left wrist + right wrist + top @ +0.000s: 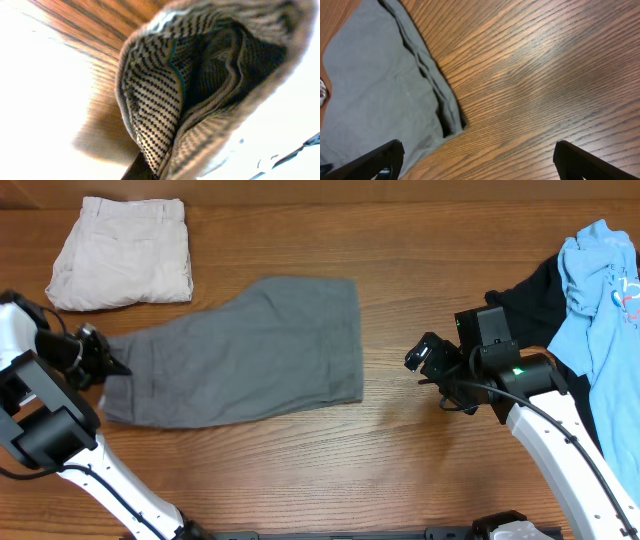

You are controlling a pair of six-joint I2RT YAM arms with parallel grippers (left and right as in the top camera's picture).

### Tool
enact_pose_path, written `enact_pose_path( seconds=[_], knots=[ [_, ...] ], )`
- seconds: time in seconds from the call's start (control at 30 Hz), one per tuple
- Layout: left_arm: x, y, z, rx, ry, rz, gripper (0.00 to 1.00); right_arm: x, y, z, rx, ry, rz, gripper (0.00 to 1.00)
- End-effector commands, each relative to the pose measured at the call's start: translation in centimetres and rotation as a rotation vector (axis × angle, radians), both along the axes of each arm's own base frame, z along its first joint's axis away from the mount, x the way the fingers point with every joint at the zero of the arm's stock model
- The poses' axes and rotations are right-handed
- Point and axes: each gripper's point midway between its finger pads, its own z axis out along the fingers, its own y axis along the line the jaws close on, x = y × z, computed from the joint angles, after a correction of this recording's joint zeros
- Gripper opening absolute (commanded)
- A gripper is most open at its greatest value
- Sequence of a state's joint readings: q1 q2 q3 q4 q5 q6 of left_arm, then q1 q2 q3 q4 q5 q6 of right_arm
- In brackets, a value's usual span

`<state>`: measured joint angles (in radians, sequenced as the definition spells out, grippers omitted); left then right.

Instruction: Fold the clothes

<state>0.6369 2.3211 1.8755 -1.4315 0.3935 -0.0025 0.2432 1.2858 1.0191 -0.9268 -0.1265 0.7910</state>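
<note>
I will swing my left gripper over to the hem end (338, 322), which lies to its right in the overhead view, and release the fold, as the shorts lie flat.
Grey shorts (250, 350) lie spread flat in the middle of the table, waistband end to the left. My left gripper (103, 362) is shut on the left edge of the shorts; its wrist view is filled by a close fold of the woven cloth (200, 85). My right gripper (425, 358) is open and empty over bare wood to the right of the shorts; its wrist view shows the shorts off to the left side and bare wood between its fingers (480, 162). Folded cream shorts (122, 252) lie at the far left. A light blue tee (600, 300) lies on a black tee (535, 305) at the right.
The wooden table (400, 250) carries everything. The pile of tees sits right behind my right arm (545, 415) at the table's right edge. The cream shorts are close behind my left arm.
</note>
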Motion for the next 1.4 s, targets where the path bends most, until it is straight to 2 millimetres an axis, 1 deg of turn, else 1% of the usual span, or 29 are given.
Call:
enact_pose_path(
  seconds=[0.0, 0.1, 0.33, 0.47, 0.6, 0.67, 0.77, 0.87, 0.97, 1.1, 1.17, 1.2, 1.23, 1.37],
  knots=[
    [1.4, 1.1, 2.4, 0.092, -0.004, -0.019, 0.04, 0.4, 0.3, 0.6, 0.007, -0.021, 0.009, 1.0],
    [2.2, 0.3, 4.0, 0.098, -0.01, -0.034, 0.04, 0.4, 0.3, 0.6, 0.006, -0.02, 0.009, 1.0],
    [4.3, -3.2, 7.7, 0.114, -0.039, -0.112, 0.04, 0.4, 0.3, 0.6, 0.007, -0.021, 0.009, 1.0],
    [5.9, -6.2, 9.7, 0.132, -0.087, -0.169, 0.04, 0.4, 0.3, 0.6, 0.007, -0.02, 0.009, 1.0],
    [6.8, -9.8, 11.6, 0.186, -0.124, -0.258, 0.04, 0.4, 0.3, 0.6, 0.007, -0.02, 0.009, 1.0],
    [6.8, -10.7, 12.2, 0.249, -0.12, -0.291, 0.04, 0.4, 0.3, 0.6, 0.007, -0.021, 0.009, 1.0],
    [6.7, -11.6, 12.7, 0.358, -0.097, -0.332, 0.04, 0.4, 0.3, 0.6, 0.007, -0.021, 0.009, 1.0],
    [6.7, -13.6, 13.6, 0.417, -0.107, -0.368, 0.04, 0.4, 0.3, 0.6, 0.006, -0.02, 0.009, 1.0],
    [6.7, -16.3, 15.0, 0.427, -0.149, -0.404, 0.04, 0.4, 0.3, 0.6, 0.007, -0.021, 0.009, 1.0],
    [6.4, -18.5, 16.4, 0.453, -0.193, -0.461, 0.04, 0.4, 0.3, 0.6, 0.007, -0.02, 0.009, 1.0],
    [6.2, -20.1, 16.7, 0.44, -0.212, -0.491, 0.04, 0.4, 0.3, 0.6, 0.007, -0.021, 0.009, 1.0],
    [6.0, -22.2, 16.8, 0.385, -0.229, -0.519, 0.04, 0.4, 0.3, 0.6, 0.007, -0.02, 0.009, 1.0],
    [5.9, -23.0, 16.8, 0.363, -0.235, -0.532, 0.04, 0.4, 0.3, 0.6, 0.007, -0.02, 0.009, 1.0],
    [5.6, -24.9, 16.9, 0.357, -0.245, -0.577, 0.04, 0.4, 0.3, 0.6, 0.007, -0.021, 0.009, 1.0]
  ],
)
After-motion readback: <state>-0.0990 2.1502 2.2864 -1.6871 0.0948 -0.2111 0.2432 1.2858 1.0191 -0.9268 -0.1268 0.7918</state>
